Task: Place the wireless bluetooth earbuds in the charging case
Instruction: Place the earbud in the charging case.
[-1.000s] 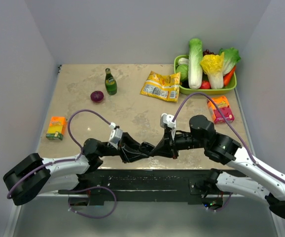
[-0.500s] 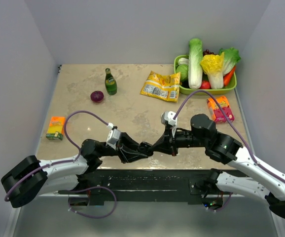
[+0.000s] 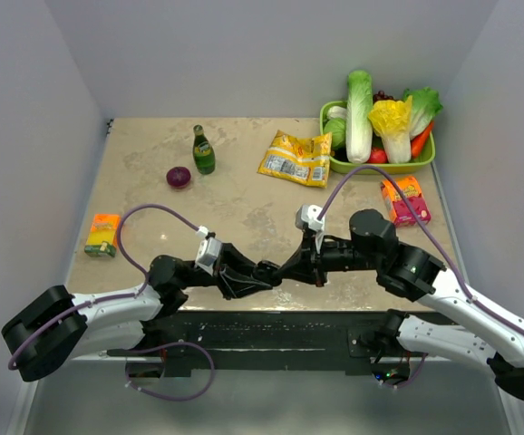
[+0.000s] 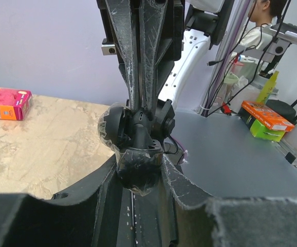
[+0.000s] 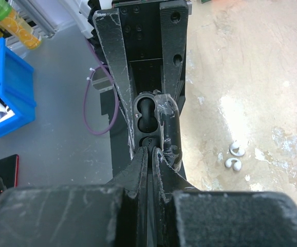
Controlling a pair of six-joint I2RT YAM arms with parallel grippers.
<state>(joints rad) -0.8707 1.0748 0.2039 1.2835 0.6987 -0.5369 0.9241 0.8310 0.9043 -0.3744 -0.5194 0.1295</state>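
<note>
My left gripper carries the case outward and down onto the bare tabletop short of the snack bag next, since that patch lies outward and below.
In the left wrist view, my left gripper (image 4: 140,177) is shut on the charging case (image 4: 138,170), which looks dark and rounded and is wrapped in scuffed film. The right wrist view shows the charging case (image 5: 147,116) with its lid open and its two dark wells exposed. My right gripper (image 5: 152,152) is shut with its tips pressed together at the case's near end; I cannot tell whether anything sits between them. Two tiny white curved pieces, apparently the earbuds (image 5: 235,156), lie on the table to the right of the case. From above, both grippers (image 3: 278,269) meet over the table's near edge.
A green bottle (image 3: 203,150) and a red onion (image 3: 179,177) stand at the back left. A yellow snack bag (image 3: 295,157) and a green basket (image 3: 430,161) of vegetables sit at the back right. A pink box (image 3: 405,199) lies at the right and an orange box (image 3: 104,234) at the left.
The left arm has settled slightly toward the near edge, and the meeting point of the grippers has shifted a touch. Both grips look unchanged.
</note>
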